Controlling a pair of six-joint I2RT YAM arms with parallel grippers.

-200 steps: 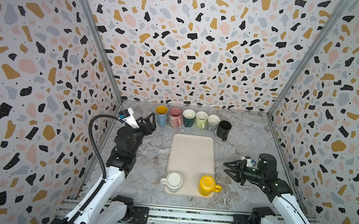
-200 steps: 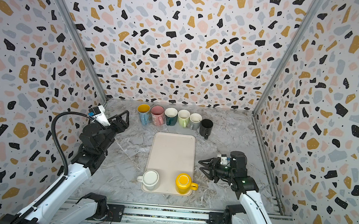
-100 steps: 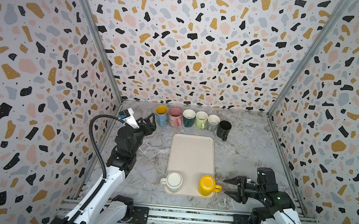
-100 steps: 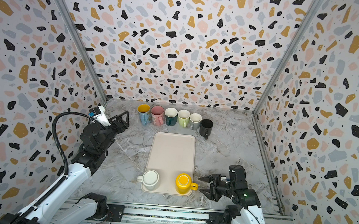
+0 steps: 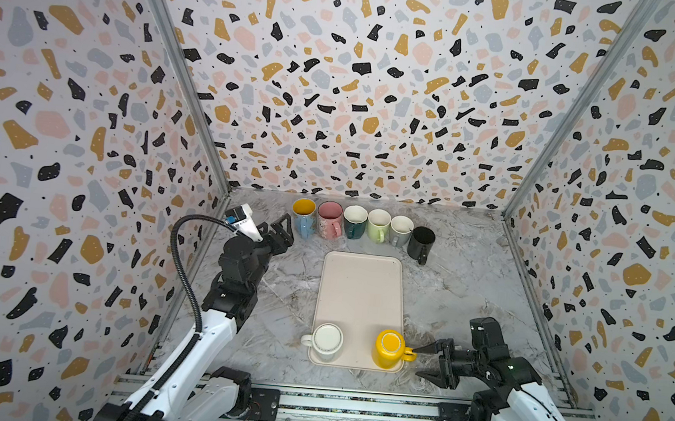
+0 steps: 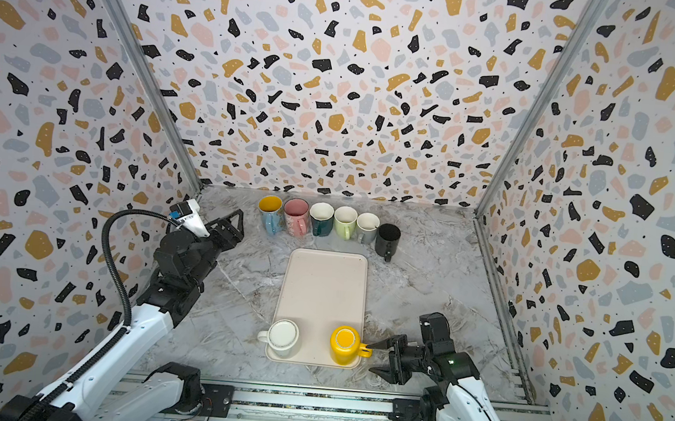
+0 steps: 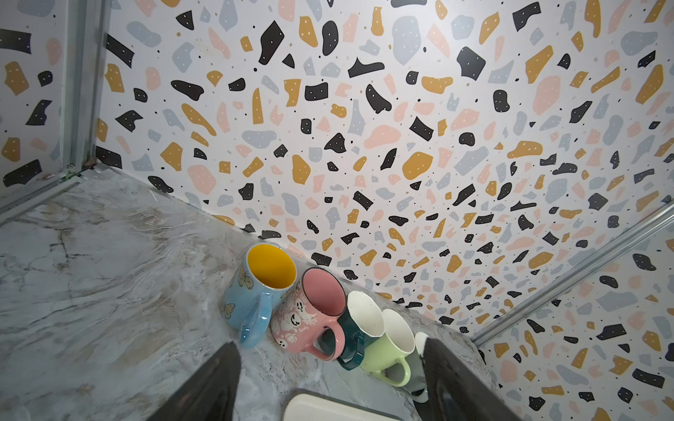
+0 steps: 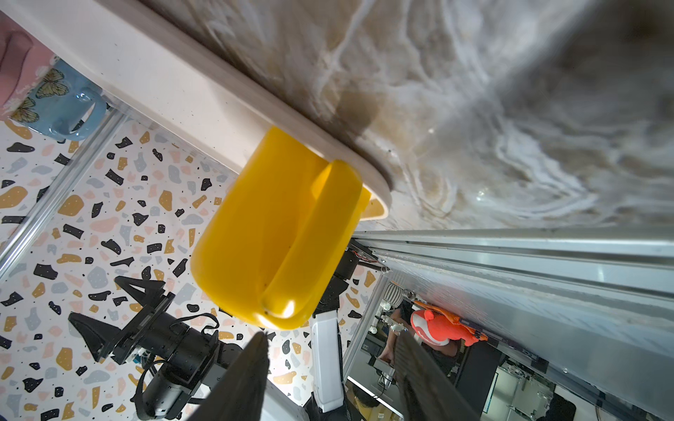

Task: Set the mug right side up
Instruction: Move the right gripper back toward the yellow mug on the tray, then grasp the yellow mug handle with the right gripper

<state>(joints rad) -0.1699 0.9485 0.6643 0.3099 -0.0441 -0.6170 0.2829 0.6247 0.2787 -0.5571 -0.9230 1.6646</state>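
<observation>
Next, my right gripper needs to lower and slide toward the yellow mug to close around its handle (image 5: 408, 355) (image 8: 313, 242), which juts out just ahead of the open fingers.
Two mugs stand upside down at the front of the cream tray (image 5: 360, 288): a yellow mug (image 5: 388, 349) (image 6: 344, 345) (image 8: 262, 233) on the right and a white mug (image 5: 326, 341) (image 6: 282, 337) on the left. The yellow mug's handle (image 5: 410, 354) points right. My right gripper (image 5: 418, 361) (image 6: 373, 357) (image 8: 332, 339) lies low just right of it, open and empty. One of its fingertips (image 5: 417, 348) is right at the handle; I cannot tell if they touch. My left gripper (image 5: 282, 231) (image 6: 234, 227) (image 7: 328, 346) hangs open and empty at the back left.
Several upright mugs line the back wall, from a blue one (image 5: 303, 217) (image 7: 255, 291) to a black one (image 5: 421, 240). The left gripper faces this row. Patterned walls enclose three sides; a metal rail (image 5: 352, 404) runs along the front edge.
My right gripper came forward and down from beside the tray's middle to the yellow mug's handle, and its jaws spread wider. The left arm stayed put.
</observation>
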